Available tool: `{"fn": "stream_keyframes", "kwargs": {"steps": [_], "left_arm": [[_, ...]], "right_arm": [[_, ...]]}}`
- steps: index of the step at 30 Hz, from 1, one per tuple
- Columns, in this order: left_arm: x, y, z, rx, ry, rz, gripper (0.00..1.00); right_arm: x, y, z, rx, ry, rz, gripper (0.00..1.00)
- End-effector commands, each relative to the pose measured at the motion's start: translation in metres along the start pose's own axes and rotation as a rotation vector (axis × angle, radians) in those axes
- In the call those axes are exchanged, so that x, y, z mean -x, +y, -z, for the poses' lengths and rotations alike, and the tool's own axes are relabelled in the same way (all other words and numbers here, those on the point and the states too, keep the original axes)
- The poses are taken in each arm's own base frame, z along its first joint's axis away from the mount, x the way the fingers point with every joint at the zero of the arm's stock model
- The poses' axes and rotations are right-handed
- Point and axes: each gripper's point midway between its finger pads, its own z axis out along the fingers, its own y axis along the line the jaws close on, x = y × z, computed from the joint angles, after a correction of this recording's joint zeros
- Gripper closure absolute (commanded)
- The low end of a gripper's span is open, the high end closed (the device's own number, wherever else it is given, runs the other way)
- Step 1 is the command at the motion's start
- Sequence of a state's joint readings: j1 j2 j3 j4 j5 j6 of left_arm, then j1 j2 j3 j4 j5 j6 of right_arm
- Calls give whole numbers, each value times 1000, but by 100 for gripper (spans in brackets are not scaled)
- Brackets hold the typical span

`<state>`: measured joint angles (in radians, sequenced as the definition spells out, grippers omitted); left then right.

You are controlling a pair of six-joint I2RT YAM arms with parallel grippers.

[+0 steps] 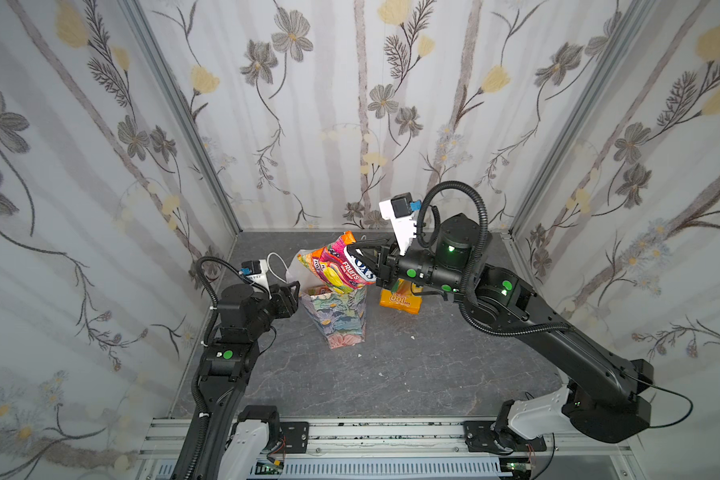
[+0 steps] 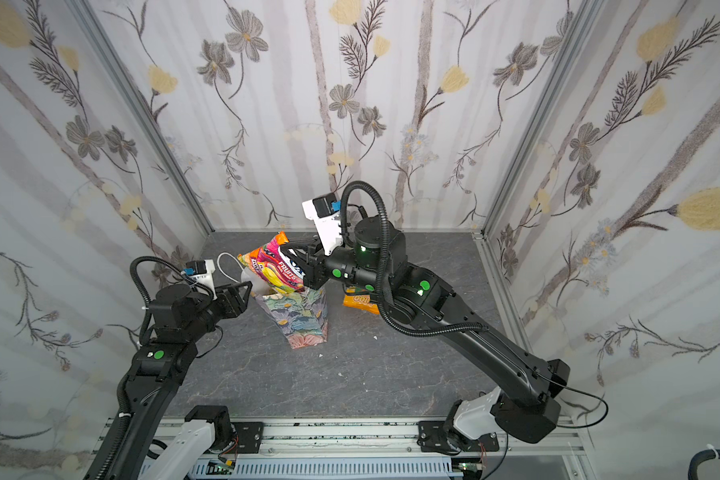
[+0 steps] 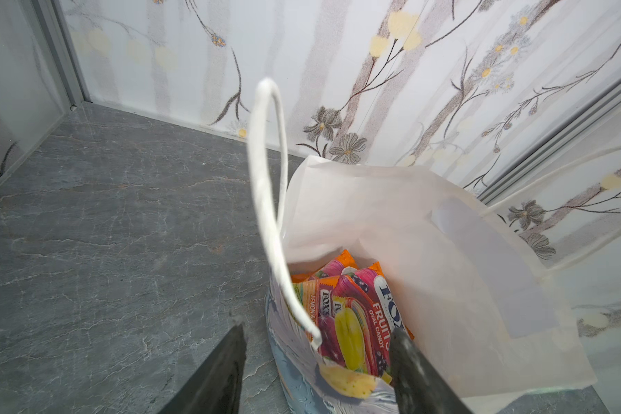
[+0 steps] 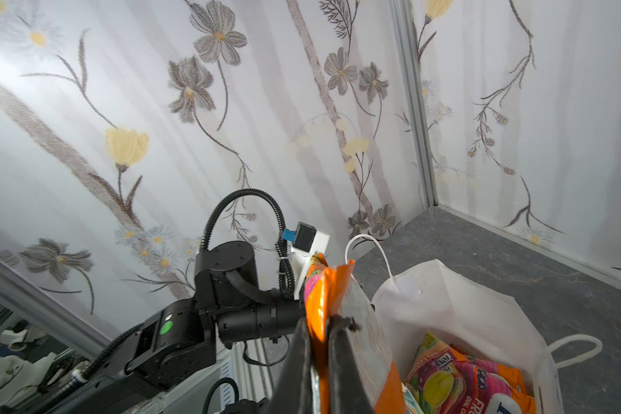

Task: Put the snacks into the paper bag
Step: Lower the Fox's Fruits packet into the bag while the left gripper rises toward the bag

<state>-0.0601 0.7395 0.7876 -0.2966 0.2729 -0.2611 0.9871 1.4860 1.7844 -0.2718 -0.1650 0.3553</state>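
Note:
Next, my right gripper lowers toward the paper bag's opening (image 1: 315, 288) (image 4: 451, 335), tips its fingers downward and releases the packet there. The packet still hangs above the rim of the bag.
The paper bag (image 1: 338, 322) (image 2: 306, 322) stands upright mid-table, floral outside and white inside (image 3: 409, 233) (image 4: 463, 304). Several FOX'S snacks (image 3: 352, 308) (image 4: 456, 380) lie inside it. My right gripper (image 1: 352, 251) (image 2: 283, 251) (image 4: 321, 320) is shut on the edge of a colourful FOX'S fruits packet (image 1: 341, 268) (image 2: 275, 268) (image 4: 323, 286), which hangs tilted over the bag's mouth. My left gripper (image 1: 294, 291) (image 2: 246, 289) (image 3: 316, 326) is open just left of the bag, both fingers outside it. An orange packet (image 1: 400, 301) (image 2: 360, 303) lies on the table under the right arm.
Floral-papered walls (image 1: 100, 208) close in the grey stone-look table (image 1: 391, 374) on three sides. A metal rail (image 1: 391, 436) runs along the front edge. The bag's white cord handle (image 3: 266, 179) loops up in front of the left wrist camera. Small white crumbs (image 1: 412, 337) lie right of the bag.

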Motion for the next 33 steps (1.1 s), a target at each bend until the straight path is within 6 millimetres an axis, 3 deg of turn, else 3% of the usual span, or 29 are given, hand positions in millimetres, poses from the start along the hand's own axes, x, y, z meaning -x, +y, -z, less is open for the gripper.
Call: {"fn": "stream_keyframes", "kwargs": {"steps": [1,5,10,19,33], "left_arm": [[19,-3,10,17,-55,-34,37],[31,-8,20,23,-78,-37,36],[38,-9,27,38,-71,-43,36],[47,-14,40,49,-81,-53,35],[66,-36,59,-20,-109,-99,35]], "right_arm": [[5,-12,-16,-62,-22,52,100],[-9,-28,-45,-105,26,68,100],[-25,-47,-66,-155,83,83,100],[-44,-73,-87,-154,133,61,100],[-69,-80,-111,-68,233,-7,100]]}}
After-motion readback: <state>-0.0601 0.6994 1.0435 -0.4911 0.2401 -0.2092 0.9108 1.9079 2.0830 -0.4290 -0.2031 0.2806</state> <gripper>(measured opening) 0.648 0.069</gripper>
